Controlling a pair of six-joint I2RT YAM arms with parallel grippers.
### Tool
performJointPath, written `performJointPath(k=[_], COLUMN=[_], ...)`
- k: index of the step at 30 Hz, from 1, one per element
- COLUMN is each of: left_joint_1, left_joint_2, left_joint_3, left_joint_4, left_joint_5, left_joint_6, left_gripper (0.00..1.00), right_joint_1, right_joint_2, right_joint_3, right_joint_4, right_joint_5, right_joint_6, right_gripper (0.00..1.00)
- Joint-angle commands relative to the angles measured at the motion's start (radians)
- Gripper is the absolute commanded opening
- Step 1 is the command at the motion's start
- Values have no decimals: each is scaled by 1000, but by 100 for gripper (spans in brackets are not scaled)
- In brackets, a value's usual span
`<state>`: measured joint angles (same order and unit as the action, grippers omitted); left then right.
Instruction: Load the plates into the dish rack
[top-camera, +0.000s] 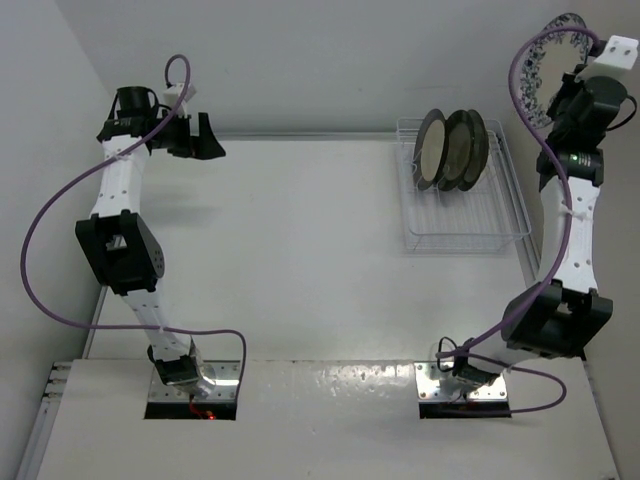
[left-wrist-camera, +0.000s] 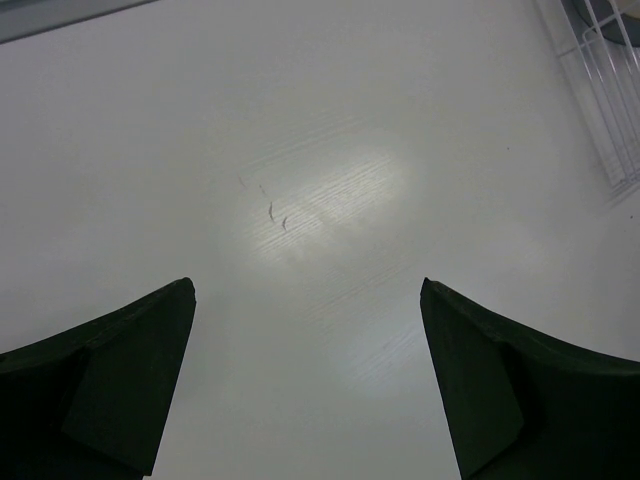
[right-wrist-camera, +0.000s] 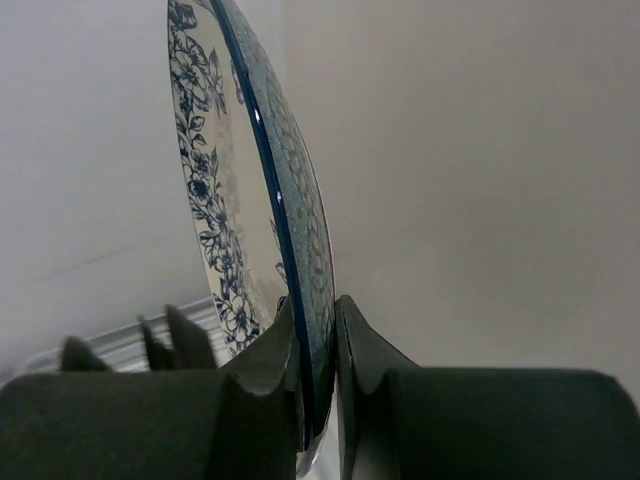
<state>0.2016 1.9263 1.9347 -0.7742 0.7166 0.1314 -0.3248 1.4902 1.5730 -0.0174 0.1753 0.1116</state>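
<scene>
My right gripper holds the blue floral plate and should next move across, lower it and release. The rack's free slot beside the dark-rimmed plates lies below, left in the top view.
Three dark-rimmed plates (top-camera: 453, 150) stand on edge in the far end of the white wire dish rack (top-camera: 466, 228); their dark tops (right-wrist-camera: 180, 340) show low in the right wrist view. The blue floral plate (top-camera: 553, 58) (right-wrist-camera: 250, 190) is held upright in the air, up and to the right of the rack, and my right gripper (top-camera: 578, 85) (right-wrist-camera: 316, 325) is shut on its rim. My left gripper (top-camera: 205, 140) (left-wrist-camera: 308, 300) hangs open and empty above the bare table at the far left. A corner of the rack (left-wrist-camera: 605, 90) appears in the left wrist view.
The white table (top-camera: 300, 250) ends at a grey back wall and a left side wall. The near half of the rack holds no plates. Purple cables loop beside both arms.
</scene>
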Motion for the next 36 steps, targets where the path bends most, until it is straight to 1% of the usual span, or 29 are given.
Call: performJointPath(k=[1,3,6,11,14,15,20,23,28,33,34,36], left_joint_1=[-2,-2,-2,-2,-2,-2,-11,-11,-11,-11,-11,-11], left_joint_2=[-39,-49,-59,-69,-69,-69,-69,-69,-69,-69,-69,-69], left_joint_3=[-32,-45,-65,-74,-74,-74,-74,-83,-83,-83,-83,-92], left_joint_4=[16,26,26,35,35,35,35,35,35,35,35,35], left_joint_5=[27,27,27,27,27,27,27,27,27,27,27,27], left_joint_6=[-10,-10,-10,-10,-10,-10,-1,-1,-1,-1,-1,-1], left_gripper=[100,100,100,100,100,100,100,100,100,100,100,100], right_joint_1=[-3,0,-2,4,30,35,55,72,95,124,142,154], right_joint_2=[8,25,31,71,90,102,117,122,151,192,199,214], right_joint_3=[30,6,-46,-68,-83,-100,-126,-177,-215,-218,-225,-211], right_joint_4=[244,229,249,229,218,218,188,214,237,272,319,324], right_joint_5=[11,-5,-5,4,38,71,118,142,179,237,262,283], right_joint_6=[-186,-222,-225,-230,-230,-227,-193,-201,-190,-225,-249,-259], right_gripper=[0,0,0,0,0,0,0,0,0,0,0,0])
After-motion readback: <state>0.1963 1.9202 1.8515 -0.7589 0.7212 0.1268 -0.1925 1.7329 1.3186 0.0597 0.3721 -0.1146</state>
